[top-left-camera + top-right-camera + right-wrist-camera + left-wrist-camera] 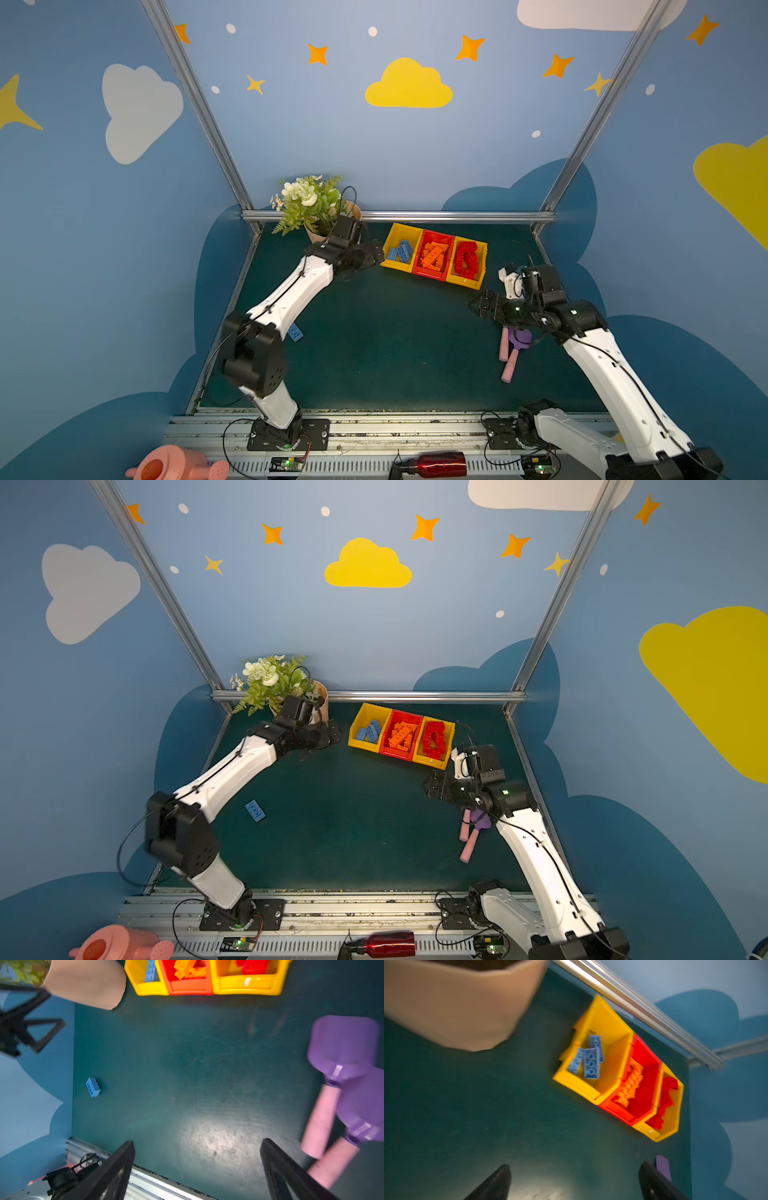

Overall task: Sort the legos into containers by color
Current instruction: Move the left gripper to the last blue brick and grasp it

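The loose blue lego is below my left gripper, nearer my base and still outside the bins. I should move the gripper back and down over it next.
Three joined containers stand at the back of the mat. The left yellow bin (395, 231) holds blue legos (401, 250), the red bin (430, 272) orange legos (434, 254), and the right yellow bin (463, 283) red legos (467, 259). One loose blue lego (254, 811) lies on the mat at the left, near the left arm. My left gripper (376, 259) hovers just left of the bins, open and empty; its wrist view shows bare mat between the fingertips (575, 1167). My right gripper (478, 305) hangs in front of the right bin, open and empty (197, 1142).
A peach flower pot (316, 237) with greenery stands behind the left gripper. Two purple toy shovels with pink handles lie under the right arm. A metal rail (399, 216) bounds the back. A pink watering can (166, 465) and a red bottle (436, 464) sit in front.
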Controlling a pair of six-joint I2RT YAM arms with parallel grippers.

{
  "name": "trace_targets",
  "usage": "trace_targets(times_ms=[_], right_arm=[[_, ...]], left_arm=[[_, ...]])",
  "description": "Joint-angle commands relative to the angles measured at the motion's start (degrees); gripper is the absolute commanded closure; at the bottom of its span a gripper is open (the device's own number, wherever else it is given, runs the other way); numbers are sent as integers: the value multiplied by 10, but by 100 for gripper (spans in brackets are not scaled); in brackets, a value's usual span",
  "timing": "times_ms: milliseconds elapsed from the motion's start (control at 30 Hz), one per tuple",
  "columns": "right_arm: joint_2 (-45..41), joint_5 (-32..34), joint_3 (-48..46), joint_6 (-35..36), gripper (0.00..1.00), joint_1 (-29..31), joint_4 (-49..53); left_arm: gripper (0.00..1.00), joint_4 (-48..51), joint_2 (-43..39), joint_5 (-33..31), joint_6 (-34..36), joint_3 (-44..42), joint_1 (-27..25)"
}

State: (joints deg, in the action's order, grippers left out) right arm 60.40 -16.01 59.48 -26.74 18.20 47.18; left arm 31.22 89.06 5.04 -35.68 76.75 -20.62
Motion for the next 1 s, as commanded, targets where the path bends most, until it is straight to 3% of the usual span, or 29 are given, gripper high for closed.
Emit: trace_targets(times_ms=[0,167,333,533,967], right_arm=[[46,-25,5,2,8,40,-60],[147,-37,56,8,8,117,-99],[233,-58,123,17,8,173,-105],[273,-65,164,24,8,211,-103],[198,-14,103,22,8,213,-86]], left_arm=[[5,53,-116,-89,-76,-121,21],[2,135,-324,-150,-122,-279,71],[0,188,-394,-116,-122,-342,153],[0,118,-339,-51,-111,-408,224],[5,88,-137,-48,-21,-319,297]])
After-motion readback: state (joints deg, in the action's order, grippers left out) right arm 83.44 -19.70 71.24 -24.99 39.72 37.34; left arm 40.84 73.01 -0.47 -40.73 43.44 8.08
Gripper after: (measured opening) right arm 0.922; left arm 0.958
